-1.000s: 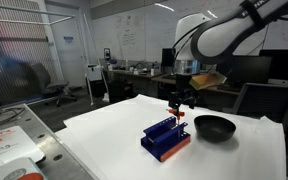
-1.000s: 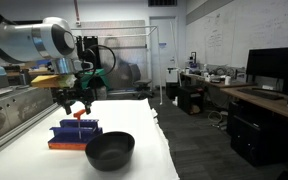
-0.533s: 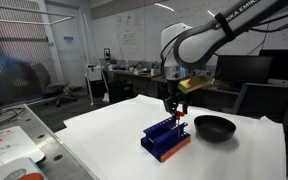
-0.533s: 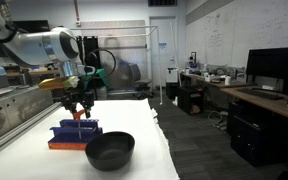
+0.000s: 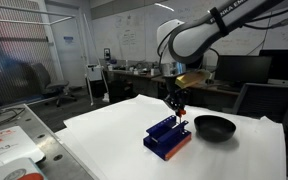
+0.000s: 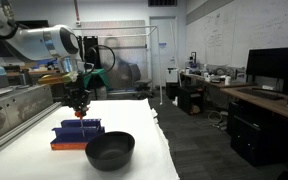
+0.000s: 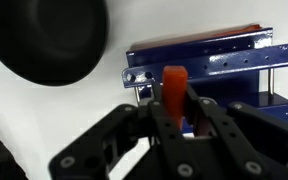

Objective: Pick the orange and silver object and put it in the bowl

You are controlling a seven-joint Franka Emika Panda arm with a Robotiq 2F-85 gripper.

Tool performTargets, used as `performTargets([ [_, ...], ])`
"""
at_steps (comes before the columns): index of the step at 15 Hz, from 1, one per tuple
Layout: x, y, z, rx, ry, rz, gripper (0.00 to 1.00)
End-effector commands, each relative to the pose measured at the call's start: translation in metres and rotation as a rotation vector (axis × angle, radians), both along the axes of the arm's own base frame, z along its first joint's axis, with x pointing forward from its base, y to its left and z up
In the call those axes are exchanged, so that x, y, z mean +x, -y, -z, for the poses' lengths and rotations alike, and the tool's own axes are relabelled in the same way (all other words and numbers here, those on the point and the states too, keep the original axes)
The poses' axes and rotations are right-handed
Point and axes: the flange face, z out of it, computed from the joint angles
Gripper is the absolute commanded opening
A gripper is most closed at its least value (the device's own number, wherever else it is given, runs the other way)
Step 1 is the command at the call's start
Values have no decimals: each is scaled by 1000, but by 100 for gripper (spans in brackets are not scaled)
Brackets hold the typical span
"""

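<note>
My gripper next needs to rise clear of the blue rack (image 5: pixel 167 139), move across over the black bowl (image 5: pixel 214 127) and go down to release the object, since the object is still standing upright in the slots.
The orange and silver object (image 7: pixel 173 84) stands upright in the blue slotted rack (image 7: pixel 216 62); its slim orange-red end shows, its thin silvery part runs down into the rack. My gripper (image 7: pixel 174 108) is shut on it, both fingers pressed against its sides. In both exterior views the gripper (image 5: pixel 176 108) (image 6: pixel 79 107) hangs straight down over the rack (image 5: pixel 167 139) (image 6: pixel 76 136), with a speck of the orange piece (image 6: pixel 80 116) below the fingers. The glossy black bowl (image 5: pixel 214 127) (image 6: pixel 110 150) (image 7: pixel 44 40) sits on the white table right beside the rack.
The white table (image 5: pixel 104 140) ends in an edge towards the camera in an exterior view (image 6: pixel 169 160). A bench with clutter (image 5: pixel 9 150) stands alongside. Desks, chairs and monitors (image 6: pixel 274 70) fill the room behind.
The gripper has come down over the rack and its jaws have gone from wide open to shut on the orange piece. The rack has shifted slightly; the bowl has stayed put.
</note>
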Motion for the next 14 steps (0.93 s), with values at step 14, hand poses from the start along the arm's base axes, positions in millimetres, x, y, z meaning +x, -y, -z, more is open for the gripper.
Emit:
performTargets([
  [14, -17, 88, -54, -369, 66, 425, 13],
])
